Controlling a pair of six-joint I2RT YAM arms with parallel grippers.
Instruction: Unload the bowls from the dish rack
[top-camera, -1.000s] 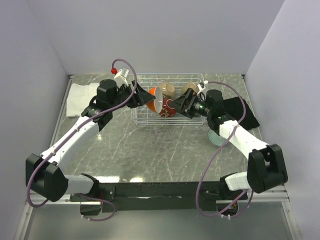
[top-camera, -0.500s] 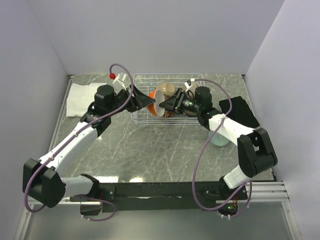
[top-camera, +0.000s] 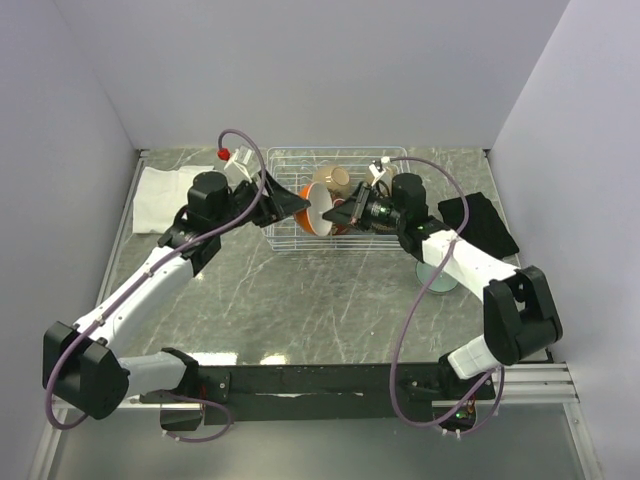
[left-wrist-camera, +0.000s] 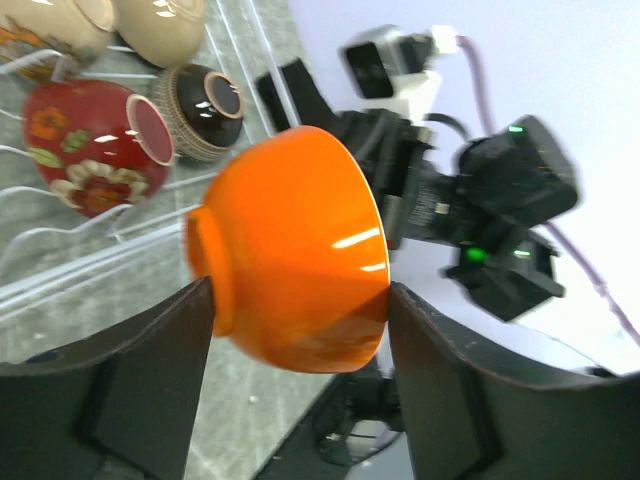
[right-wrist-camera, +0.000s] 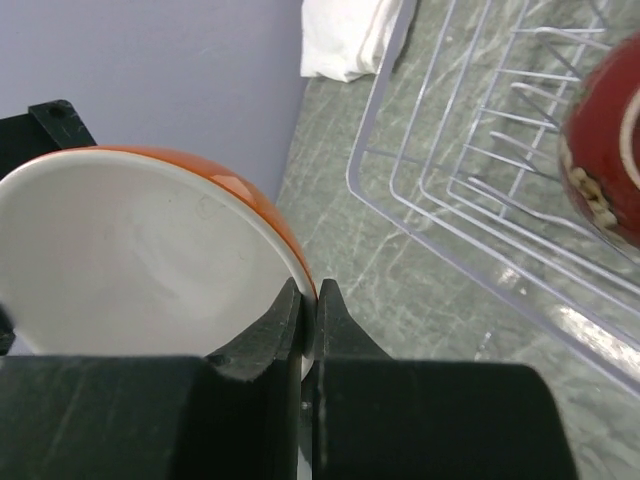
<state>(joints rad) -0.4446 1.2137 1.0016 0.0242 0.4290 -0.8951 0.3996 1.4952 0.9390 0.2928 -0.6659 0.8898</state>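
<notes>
The pale green bowl (top-camera: 438, 278) is outside the rack, so the robot's right gripper next needs to swing right in the top view, tip the orange bowl upright and lower it inside.
The orange bowl (top-camera: 317, 208) with a cream-white inside (right-wrist-camera: 130, 260) hangs on its side over the front left of the white wire dish rack (top-camera: 385, 160). My left gripper (top-camera: 298, 203) spans it from foot to rim, its fingers (left-wrist-camera: 150, 380) touching both sides. My right gripper (top-camera: 338, 212) is shut on the bowl's rim (right-wrist-camera: 300, 270) from the opposite side. In the rack lie a dark red patterned bowl (left-wrist-camera: 85, 150), a black-brown bowl (left-wrist-camera: 205, 115) and tan bowls (left-wrist-camera: 160, 25).
A folded white cloth (top-camera: 160, 195) lies left of the rack. A black cloth (top-camera: 480, 222) lies to its right. A pale green bowl (top-camera: 437, 275) sits on the table under my right forearm. Purple walls close in the back and sides.
My right gripper moved a short way left to the orange bowl and shut on its rim. My left gripper kept hold of the bowl, barely moving.
</notes>
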